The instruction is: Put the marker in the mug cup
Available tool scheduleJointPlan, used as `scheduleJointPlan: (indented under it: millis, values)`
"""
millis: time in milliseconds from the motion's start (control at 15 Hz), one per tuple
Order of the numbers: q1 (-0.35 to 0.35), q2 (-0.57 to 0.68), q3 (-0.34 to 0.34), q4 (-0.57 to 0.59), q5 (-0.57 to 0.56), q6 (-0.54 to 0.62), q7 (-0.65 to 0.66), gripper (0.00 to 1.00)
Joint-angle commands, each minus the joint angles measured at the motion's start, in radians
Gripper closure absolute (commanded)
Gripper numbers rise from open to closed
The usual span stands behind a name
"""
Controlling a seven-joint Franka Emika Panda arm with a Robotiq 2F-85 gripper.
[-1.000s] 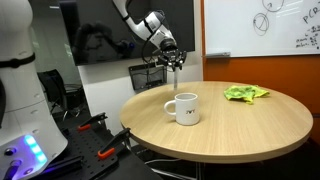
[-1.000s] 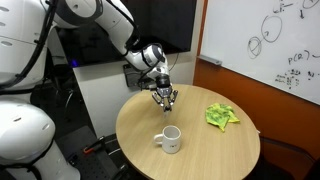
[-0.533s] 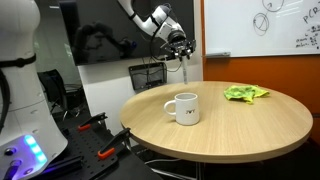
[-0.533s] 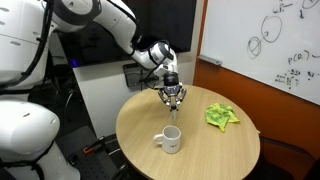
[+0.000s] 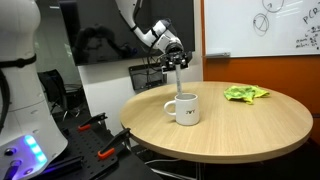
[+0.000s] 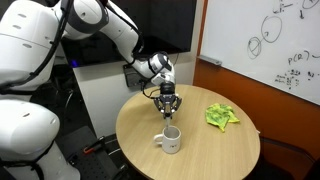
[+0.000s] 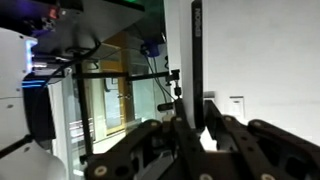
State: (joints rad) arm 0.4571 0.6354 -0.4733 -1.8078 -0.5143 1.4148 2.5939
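I will lower my gripper over the mug's opening (image 6: 171, 131) and let go of the marker inside the mug's rim, because the thin marker (image 6: 169, 112) points down toward the open mug below.
A white mug (image 5: 183, 108) stands upright on the round wooden table (image 5: 250, 125); it also shows in an exterior view (image 6: 170, 140). My gripper (image 5: 178, 63) hangs above the mug, shut on a thin marker (image 5: 178, 82) that points down toward the mug's opening. In an exterior view the gripper (image 6: 168, 103) is above and slightly behind the mug, with the marker (image 6: 169, 112) below the fingers. In the wrist view the marker (image 7: 196, 60) runs as a dark vertical bar between the closed fingers (image 7: 192, 128). The mug is out of the wrist view.
A crumpled green cloth (image 5: 245, 94) lies at the far side of the table, also seen in an exterior view (image 6: 221, 116). A whiteboard (image 6: 270, 45) hangs on the wall behind. A white robot body (image 5: 25, 100) stands beside the table.
The gripper with the marker has come down and moved closer over the mug. The mug and cloth have not moved.
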Motion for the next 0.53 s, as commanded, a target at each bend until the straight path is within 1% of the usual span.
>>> scheduleJointPlan:
  millis: [0, 133, 200, 267, 333, 400, 467]
  values:
    - [-0.145, 0.034, 0.151, 0.071, -0.039, -0.077, -0.005, 0.93]
    - [-0.208, 0.077, 0.212, 0.109, -0.043, -0.085, -0.021, 0.93]
    - [-0.233, 0.096, 0.231, 0.125, -0.042, -0.083, -0.018, 0.93]
    - [-0.249, 0.113, 0.244, 0.139, -0.047, -0.085, -0.011, 0.56]
    - [-0.26, 0.128, 0.252, 0.152, -0.053, -0.084, -0.004, 0.46]
    - [-0.267, 0.134, 0.258, 0.158, -0.063, -0.082, -0.006, 0.41]
    - [-0.27, 0.135, 0.262, 0.163, -0.068, -0.083, 0.003, 0.32]
